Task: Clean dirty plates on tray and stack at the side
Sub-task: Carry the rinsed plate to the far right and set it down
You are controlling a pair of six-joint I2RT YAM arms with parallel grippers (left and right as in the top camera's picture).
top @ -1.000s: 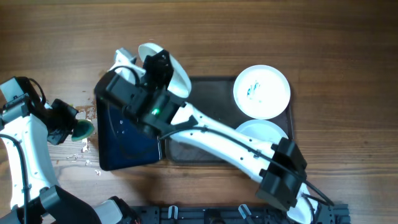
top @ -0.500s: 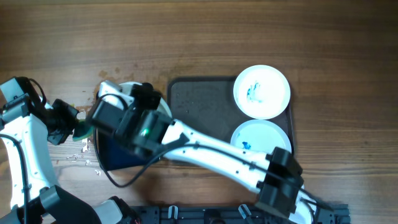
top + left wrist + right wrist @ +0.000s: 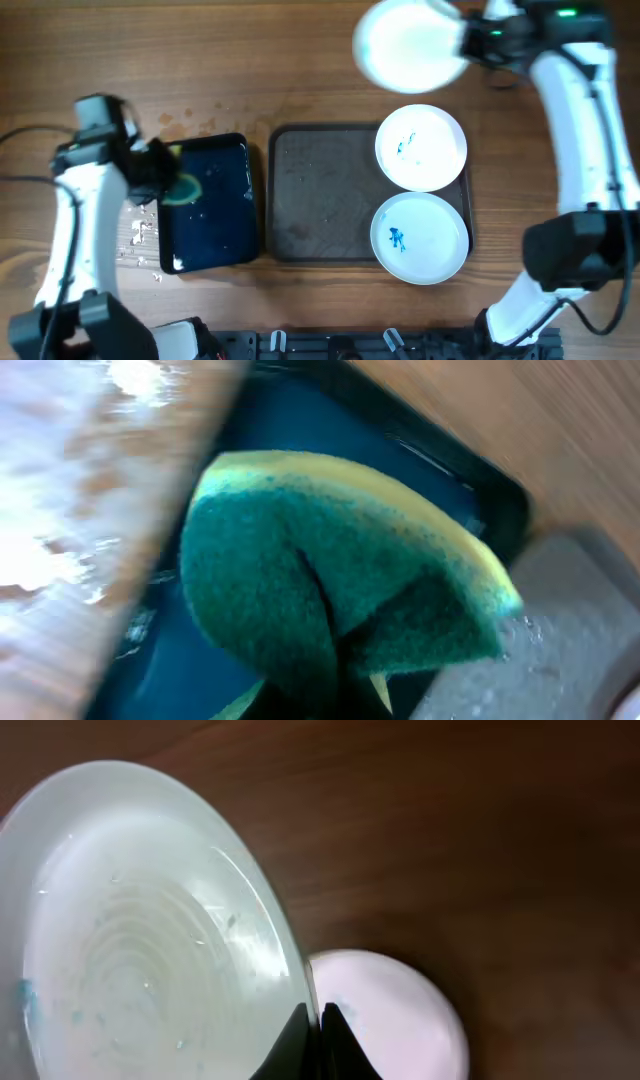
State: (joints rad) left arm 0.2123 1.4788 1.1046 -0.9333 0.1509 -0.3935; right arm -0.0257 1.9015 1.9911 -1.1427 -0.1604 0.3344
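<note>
Next I need to swing my right gripper to the right in the overhead view and bring the white plate down onto the wood beside the tray's plate end, which lies empty.
My right gripper (image 3: 468, 44) is shut on the rim of a white plate (image 3: 408, 45) and holds it tilted above the table behind the tray; in the right wrist view the jaws (image 3: 318, 1016) pinch the rim of this wet plate (image 3: 150, 920). Two plates with blue smears (image 3: 421, 147) (image 3: 419, 238) lie at the right end of the dark grey-brown tray (image 3: 320, 190). My left gripper (image 3: 165, 180) is shut on a green and yellow sponge (image 3: 186, 187) (image 3: 330, 580) over the dark blue tray (image 3: 210, 225).
White flecks and droplets (image 3: 138, 238) lie on the wood left of the blue tray. A black rail (image 3: 380, 345) runs along the front edge. The right arm's base stands at the front right (image 3: 550, 260).
My right arm has swung from over the blue tray to the far back right, carrying the plate. My left gripper has moved right with the sponge, from the table to over the blue tray.
</note>
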